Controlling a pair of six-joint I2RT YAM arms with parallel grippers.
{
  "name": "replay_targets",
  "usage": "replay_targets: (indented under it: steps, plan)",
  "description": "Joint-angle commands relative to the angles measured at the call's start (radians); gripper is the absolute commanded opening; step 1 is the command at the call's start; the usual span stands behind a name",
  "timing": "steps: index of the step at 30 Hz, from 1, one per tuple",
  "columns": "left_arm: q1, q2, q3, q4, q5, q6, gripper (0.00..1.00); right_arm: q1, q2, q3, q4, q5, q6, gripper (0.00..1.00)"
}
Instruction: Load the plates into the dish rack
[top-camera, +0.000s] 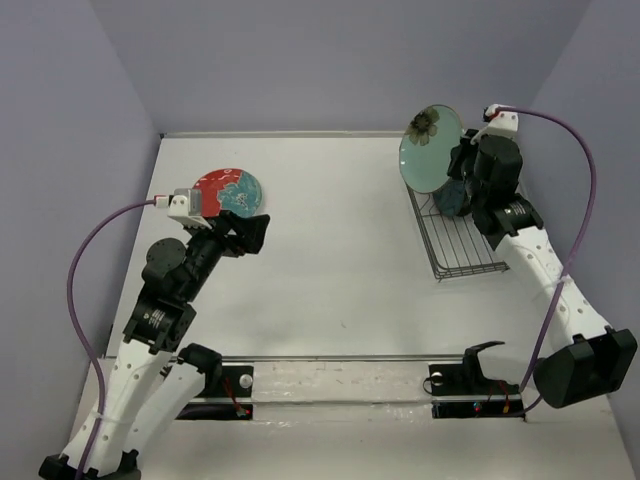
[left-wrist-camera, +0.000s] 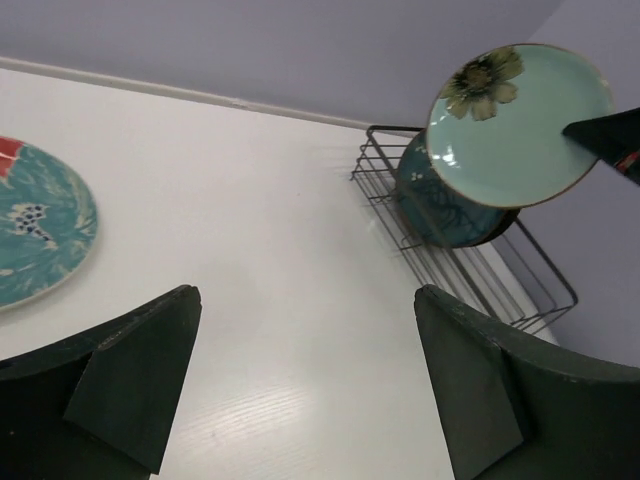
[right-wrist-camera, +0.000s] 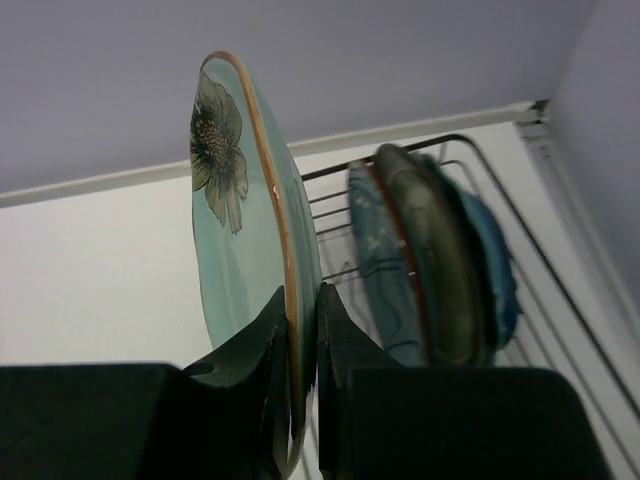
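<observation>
My right gripper holds the mint plate by its rim and should next lower it on edge into the rack (top-camera: 458, 252) beside the teal patterned plate and let go, since the wires there are empty.
My right gripper (right-wrist-camera: 300, 300) is shut on the rim of the pale mint plate with the brown flower (right-wrist-camera: 232, 220) and holds it on edge, above the far left end of the dish rack (top-camera: 458, 252). This plate also shows in the top view (top-camera: 430, 148) and the left wrist view (left-wrist-camera: 520, 125). Up to three plates (right-wrist-camera: 430, 260) stand on edge in the rack: a teal patterned one, a dark one and a blue one. The red-and-blue floral plate (top-camera: 230, 190) lies flat on the table. My left gripper (left-wrist-camera: 305, 300) is open and empty just right of it.
The rack (left-wrist-camera: 480, 275) stands at the table's far right, close to the right wall. The near part of the rack (top-camera: 465, 262) holds no plates. A metal rail (top-camera: 340, 378) runs along the near edge by the arm bases.
</observation>
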Motion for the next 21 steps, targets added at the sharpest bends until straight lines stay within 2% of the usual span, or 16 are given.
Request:
replay_targets:
  steps: [1, 6, 16, 21]
  plan:
    - [-0.005, -0.039, -0.018, -0.080, -0.077, 0.139, 0.99, 0.004, 0.048, 0.126, 0.099, 0.314, -0.267, 0.07]
    - [-0.005, -0.037, -0.026, -0.063, -0.057, 0.154, 0.99, 0.004, 0.169, 0.174, 0.197, 0.398, -0.482, 0.07]
    - [-0.017, -0.062, -0.025, -0.071, -0.066, 0.171, 0.99, 0.004, 0.260, 0.193, 0.238, 0.408, -0.658, 0.07]
    - [-0.026, -0.064, -0.025, -0.074, -0.077, 0.172, 0.99, 0.004, 0.294, 0.151, 0.241, 0.366, -0.637, 0.07]
